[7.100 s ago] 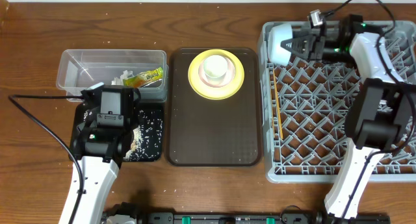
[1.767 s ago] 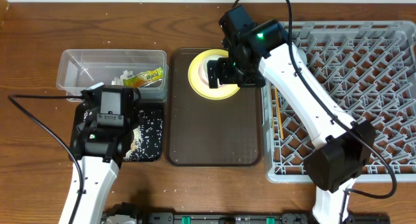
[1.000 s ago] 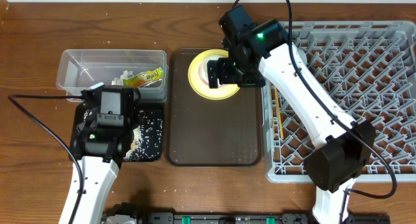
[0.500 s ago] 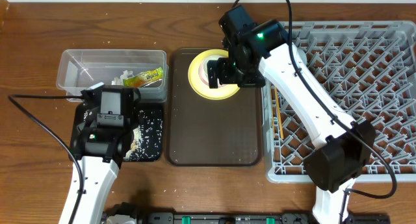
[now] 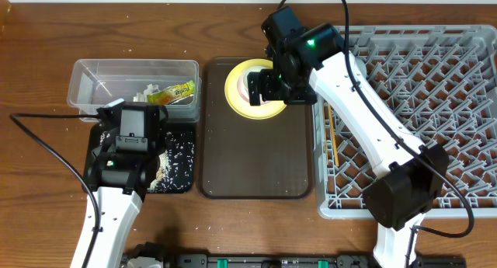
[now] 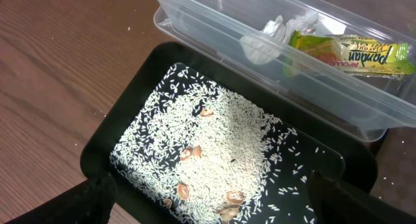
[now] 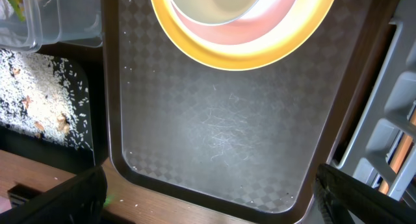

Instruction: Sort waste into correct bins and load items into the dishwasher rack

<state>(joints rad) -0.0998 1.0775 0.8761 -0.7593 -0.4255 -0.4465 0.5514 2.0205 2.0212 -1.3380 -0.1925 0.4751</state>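
Note:
The robot will next bring its right gripper toward the clear tub, then lower the gripper's narrowed fingers astride the tub-side rim of the uppermost white cup.
A round yellow plate [image 5: 236, 95] sits at the far end of the brown serving tray, with a pale pink bowl [image 7: 276, 24] and a white cup [image 7: 218, 2] stacked on it. My right gripper [image 5: 265, 85] hangs open just above this stack; its fingers [image 7: 62, 197] are spread wide over the tray. My left gripper [image 6: 211, 208] is open above the black tray [image 5: 183, 168], which holds loose rice [image 6: 214, 143]. The clear tub [image 5: 93, 75] holds the snack wrapper [image 5: 175, 91] and the tissue [image 5: 144, 91]. The grey dishwasher rack [image 5: 435, 120] fills the right side, with chopsticks [image 5: 331, 136] along its left edge.
The brown serving tray [image 5: 256, 155] lies between the bins and the rack, bare apart from the plate stack. A few brown scraps [image 6: 190, 152] lie among the rice. Stray grains dot the wooden table [image 5: 233, 221] near the front edge.
Nothing has moved in the last second. Several seconds ago the right arm was at the rack's far left corner with a pale bowl; it now hangs over the plate.

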